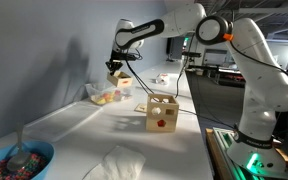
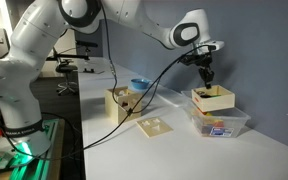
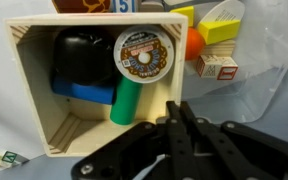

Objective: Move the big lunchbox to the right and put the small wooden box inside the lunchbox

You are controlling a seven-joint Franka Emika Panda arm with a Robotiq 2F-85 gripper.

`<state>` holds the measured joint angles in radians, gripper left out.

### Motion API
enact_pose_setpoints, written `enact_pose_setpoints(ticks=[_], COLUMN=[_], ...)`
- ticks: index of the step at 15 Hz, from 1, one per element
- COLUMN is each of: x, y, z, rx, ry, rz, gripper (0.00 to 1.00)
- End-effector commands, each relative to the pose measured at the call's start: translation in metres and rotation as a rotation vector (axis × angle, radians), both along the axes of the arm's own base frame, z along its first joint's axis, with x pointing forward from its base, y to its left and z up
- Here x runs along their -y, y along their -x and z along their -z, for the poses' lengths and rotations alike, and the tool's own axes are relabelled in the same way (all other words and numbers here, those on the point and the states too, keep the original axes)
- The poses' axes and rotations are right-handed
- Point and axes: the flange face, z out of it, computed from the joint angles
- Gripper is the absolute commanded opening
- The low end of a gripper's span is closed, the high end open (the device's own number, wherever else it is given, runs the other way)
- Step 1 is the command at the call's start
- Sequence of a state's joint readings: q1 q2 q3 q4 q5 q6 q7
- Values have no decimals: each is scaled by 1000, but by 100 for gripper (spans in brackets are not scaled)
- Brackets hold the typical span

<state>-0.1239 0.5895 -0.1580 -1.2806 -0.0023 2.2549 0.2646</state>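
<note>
Next, my gripper will lower the small wooden box (image 2: 216,97) straight down into the big lunchbox (image 2: 222,124) and release it there, because the box still hangs above the tub's rim.
My gripper (image 3: 179,108) is shut on the thin right wall of the small wooden box (image 3: 82,130). The box is low and pale, and holds a green cylinder, a round labelled disc, and black and blue pieces. In an exterior view the gripper (image 2: 206,80) lowers the box (image 2: 216,97). There the box is held just above the big lunchbox (image 2: 222,124), a clear plastic tub with toy blocks in it. The box is held up clear of the blocks. The lunchbox also shows as a translucent wall in the wrist view (image 3: 276,85). In the exterior view from the other side, the gripper (image 1: 116,67) is over the lunchbox (image 1: 104,95).
A taller wooden cube with cut-out holes (image 2: 122,103) (image 1: 162,112) stands mid-table, with a flat wooden lid (image 2: 154,125) beside it. A blue bowl (image 2: 139,84) (image 1: 19,160) sits further off. A white crumpled sheet (image 1: 119,162) lies near the table's edge. A cable hangs from the arm.
</note>
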Motion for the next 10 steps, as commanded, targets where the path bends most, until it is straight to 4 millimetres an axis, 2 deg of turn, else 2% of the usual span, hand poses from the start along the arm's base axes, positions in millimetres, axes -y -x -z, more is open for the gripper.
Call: enact_pose_setpoints(ticks=[1, 4, 10], x=[-4, -4, -7], y=[-10, -15, -13], z=[7, 18, 49], rx=[23, 23, -74], ry=[50, 37, 1], rz=[-52, -96, -90], gripper=[1, 1, 1])
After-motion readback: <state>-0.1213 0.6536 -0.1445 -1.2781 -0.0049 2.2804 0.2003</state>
